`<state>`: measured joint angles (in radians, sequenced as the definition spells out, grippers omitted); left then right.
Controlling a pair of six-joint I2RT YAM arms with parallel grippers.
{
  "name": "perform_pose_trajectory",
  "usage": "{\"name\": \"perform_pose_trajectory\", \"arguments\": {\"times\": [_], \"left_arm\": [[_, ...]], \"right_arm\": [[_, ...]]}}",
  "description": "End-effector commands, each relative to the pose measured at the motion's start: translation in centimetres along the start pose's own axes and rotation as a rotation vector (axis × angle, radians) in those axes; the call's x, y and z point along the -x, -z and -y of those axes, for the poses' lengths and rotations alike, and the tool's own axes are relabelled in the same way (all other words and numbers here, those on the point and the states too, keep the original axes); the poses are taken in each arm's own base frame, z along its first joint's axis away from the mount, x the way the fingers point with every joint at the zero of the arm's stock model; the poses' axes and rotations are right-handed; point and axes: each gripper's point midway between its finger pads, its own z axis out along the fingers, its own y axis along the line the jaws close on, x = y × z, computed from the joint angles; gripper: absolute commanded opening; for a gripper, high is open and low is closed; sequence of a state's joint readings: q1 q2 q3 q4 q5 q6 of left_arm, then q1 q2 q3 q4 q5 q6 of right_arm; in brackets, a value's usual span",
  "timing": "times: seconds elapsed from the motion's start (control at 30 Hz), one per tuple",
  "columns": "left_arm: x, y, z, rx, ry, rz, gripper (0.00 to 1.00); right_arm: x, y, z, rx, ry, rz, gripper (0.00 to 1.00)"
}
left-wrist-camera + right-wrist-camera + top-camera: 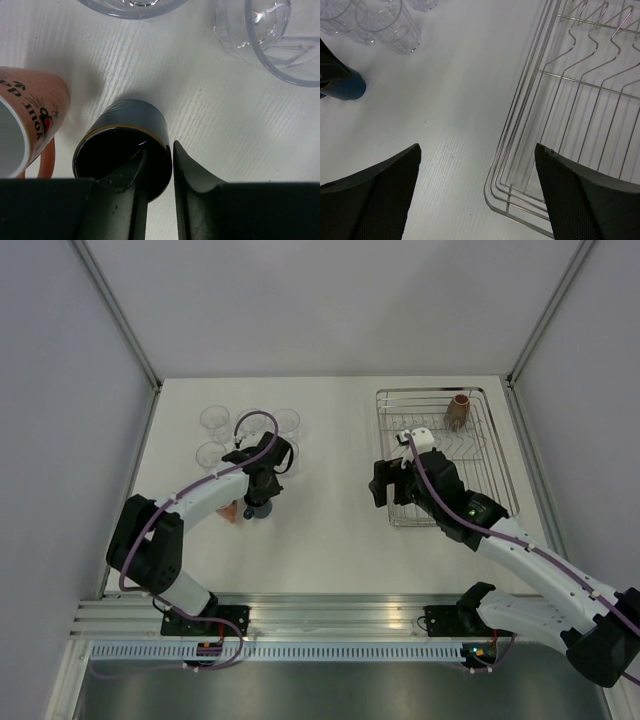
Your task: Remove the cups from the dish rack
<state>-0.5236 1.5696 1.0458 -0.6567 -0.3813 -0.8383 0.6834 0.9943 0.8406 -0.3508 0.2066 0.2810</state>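
I'll move my right gripper outward, to the right in the top view, and down around the brown cup's sides, because only this cup remains in the rack (497, 455).
My left gripper (262, 492) is slightly open at the rim of the dark blue mug (258, 509), which stands on the table. In the left wrist view one finger is inside the mug (125, 142) and the other outside, with the gripper (159, 150) slightly open around its wall. The salmon-orange mug (231, 512) stands just left of it (35, 120). Several clear glass tumblers (214, 420) are grouped behind them. The brown mug (457, 412) sits at the back of the silver dish rack (497, 455). My right gripper (380, 485) is open and empty above the rack's near left corner (520, 200).
The right wrist view (476, 147) shows bare table left of the rack, the blue mug (342, 85) and tumblers (390, 25) at its far left. Grey walls and metal posts enclose the table on three sides.
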Motion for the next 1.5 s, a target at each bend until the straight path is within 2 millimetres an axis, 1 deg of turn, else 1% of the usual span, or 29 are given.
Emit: {"name": "perform_pose_trajectory", "arguments": {"times": [0.0,0.13,0.17,0.2,0.23,0.3,0.33,0.4,0.43,0.5,0.53,0.6,0.63,0.67,0.73,0.77,0.93,1.0,1.03,1.07,1.1,1.13,1.17,1.2,1.23,1.3,1.33,1.37,1.47], "left_arm": [[1.5,1.1,-0.5,-0.011,0.002,0.06,0.3],[2.2,2.3,-0.3,-0.045,0.005,0.079,0.42],[2.4,2.7,-0.2,-0.059,0.001,0.084,0.47],[2.7,3.6,0.0,-0.092,0.008,0.095,0.51],[2.9,4.1,0.2,-0.112,0.005,0.099,0.6],[3.6,6.0,0.7,-0.179,-0.019,0.117,0.7],[4.0,6.7,0.9,-0.202,-0.034,0.129,0.81],[4.4,8.3,0.9,-0.245,-0.036,0.146,0.9],[5.0,10.0,0.8,-0.287,-0.027,0.181,0.96],[5.7,11.9,0.7,-0.331,-0.044,0.213,0.99],[6.1,13.5,0.5,-0.372,-0.046,0.246,0.99],[6.6,15.7,0.7,-0.444,-0.101,0.281,0.99],[6.9,17.3,0.4,-0.484,-0.136,0.32,0.99],[6.8,18.5,0.6,-0.532,-0.162,0.328,0.99],[6.6,19.7,0.0,-0.553,-0.206,0.35,0.99],[6.7,20.8,-0.6,-0.565,-0.204,0.377,0.99],[6.1,21.5,-2.7,-0.548,-0.262,0.426,0.99],[5.7,21.2,-3.1,-0.545,-0.274,0.432,0.99],[5.6,21.0,-3.3,-0.539,-0.287,0.437,0.99],[5.3,20.4,-3.5,-0.522,-0.288,0.43,0.99],[5.2,20.2,-3.7,-0.515,-0.292,0.431,0.99],[5.2,20.0,-3.8,-0.503,-0.292,0.429,0.99],[5.1,19.6,-4.4,-0.474,-0.29,0.427,0.99],[5.2,19.5,-4.6,-0.462,-0.286,0.43,0.99],[5.1,19.4,-4.7,-0.454,-0.289,0.428,0.99],[5.1,19.2,-4.9,-0.441,-0.289,0.431,0.99],[5.1,19.0,-5.0,-0.434,-0.291,0.428,0.99],[5.0,18.8,-5.0,-0.427,-0.292,0.427,0.99],[4.8,18.0,-5.2,-0.402,-0.303,0.413,0.99]], "right_arm": [[1.8,0.1,-0.5,0.01,0.01,0.024,0.98],[2.1,-0.4,0.1,-0.041,0.012,0.007,0.98],[3.0,-0.4,0.4,-0.057,-0.005,0.017,0.98],[2.7,-1.0,0.7,-0.077,-0.006,-0.008,0.98],[3.6,-1.1,1.5,-0.097,-0.031,0.002,0.98],[3.9,-2.0,2.4,-0.11,-0.077,-0.013,0.98],[4.8,-2.1,4.1,-0.154,-0.115,0.002,0.98],[5.1,-3.0,6.0,-0.202,-0.145,-0.007,0.98],[6.0,-3.1,7.8,-0.249,-0.169,0.01,0.98],[5.8,-4.1,9.9,-0.306,-0.185,-0.021,0.98],[6.6,-4.3,11.6,-0.344,-0.193,-0.01,0.98],[6.1,-5.6,13.6,-0.389,-0.195,-0.053,0.98],[7.3,-5.7,15.4,-0.423,-0.211,-0.037,0.98],[6.8,-6.7,16.3,-0.426,-0.218,-0.065,0.98],[8.2,-7.2,18.3,-0.432,-0.234,-0.047,0.98],[7.9,-8.0,19.2,-0.446,-0.241,-0.065,0.98],[10.0,-9.4,23.7,-0.516,-0.243,-0.016,0.98],[9.1,-10.7,25.0,-0.526,-0.211,-0.066,0.98],[10.6,-10.7,26.0,-0.541,-0.208,-0.049,0.98],[8.7,-11.7,27.1,-0.561,-0.21,-0.13,0.98],[8.7,-12.0,27.7,-0.573,-0.207,-0.148,0.98],[10.3,-12.2,28.4,-0.581,-0.197,-0.129,0.98],[8.6,-13.5,28.9,-0.585,-0.191,-0.192,0.98],[8.5,-13.5,30.0,-0.6,-0.169,-0.211,0.98],[9.4,-13.4,31.2,-0.619,-0.163,-0.201,0.98],[8.0,-14.5,32.0,-0.624,-0.15,-0.258,0.98],[8.7,-14.7,32.4,-0.628,-0.152,-0.246,0.98],[7.9,-15.4,32.5,-0.612,-0.157,-0.268,0.98],[7.4,-16.4,33.4,-0.589,-0.17,-0.275,0.98]]}}
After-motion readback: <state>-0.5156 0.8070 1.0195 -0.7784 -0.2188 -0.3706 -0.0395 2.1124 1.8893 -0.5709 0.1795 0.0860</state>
